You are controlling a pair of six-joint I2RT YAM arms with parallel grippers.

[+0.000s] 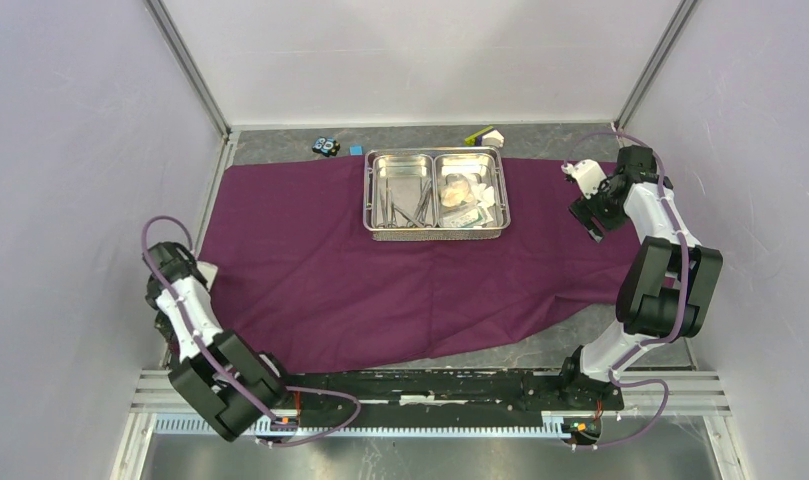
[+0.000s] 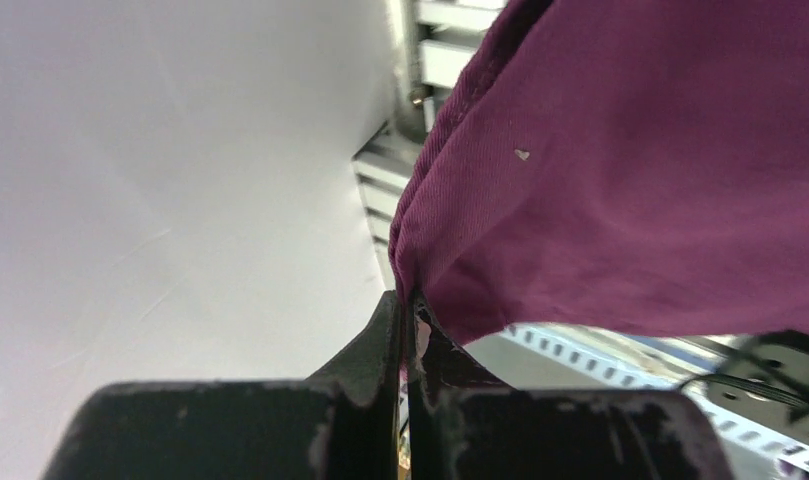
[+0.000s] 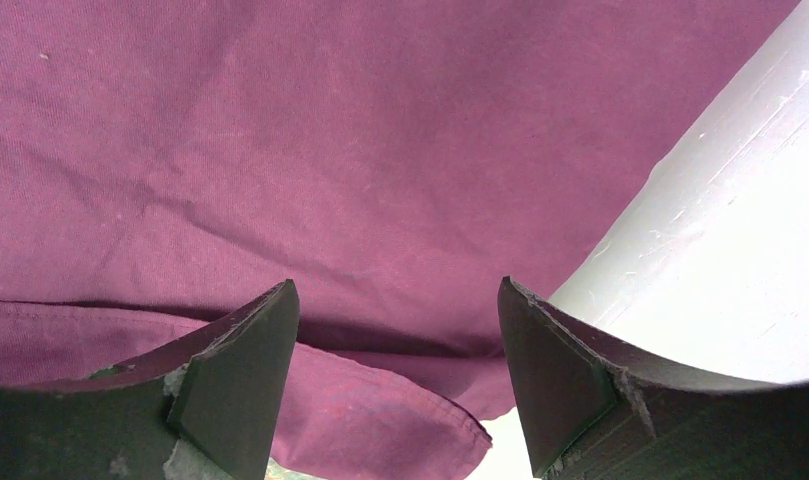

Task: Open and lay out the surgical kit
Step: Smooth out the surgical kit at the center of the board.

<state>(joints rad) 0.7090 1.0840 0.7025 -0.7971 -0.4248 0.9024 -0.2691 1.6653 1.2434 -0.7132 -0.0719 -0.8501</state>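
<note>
Next, my left gripper moves back and to the left in the top view toward the table's near corner and releases the pinched cloth, since it hangs folded.
The dark purple cloth [image 1: 330, 270] lies spread over the table with the steel tray [image 1: 368, 195] standing on its far half. Slim metal instruments [image 1: 400, 205] lie in the tray's left compartment. White gauze and packets [image 1: 467, 195] fill the right one. My left gripper [image 1: 208, 272] is at the cloth's left edge. In the left wrist view it [image 2: 408, 300] is shut on a pinched fold of the cloth [image 2: 630, 180]. My right gripper [image 1: 592, 222] hovers at the cloth's right edge. Its jaws [image 3: 395, 295] stand open over a folded-over corner of the cloth [image 3: 380, 420], holding nothing.
Behind the cloth sit two small dark pieces [image 1: 326, 146], a small blue block [image 1: 356, 150] and a yellow-green and white piece [image 1: 485, 135]. White walls close in on both sides. A metal rail [image 1: 430, 385] runs along the near edge.
</note>
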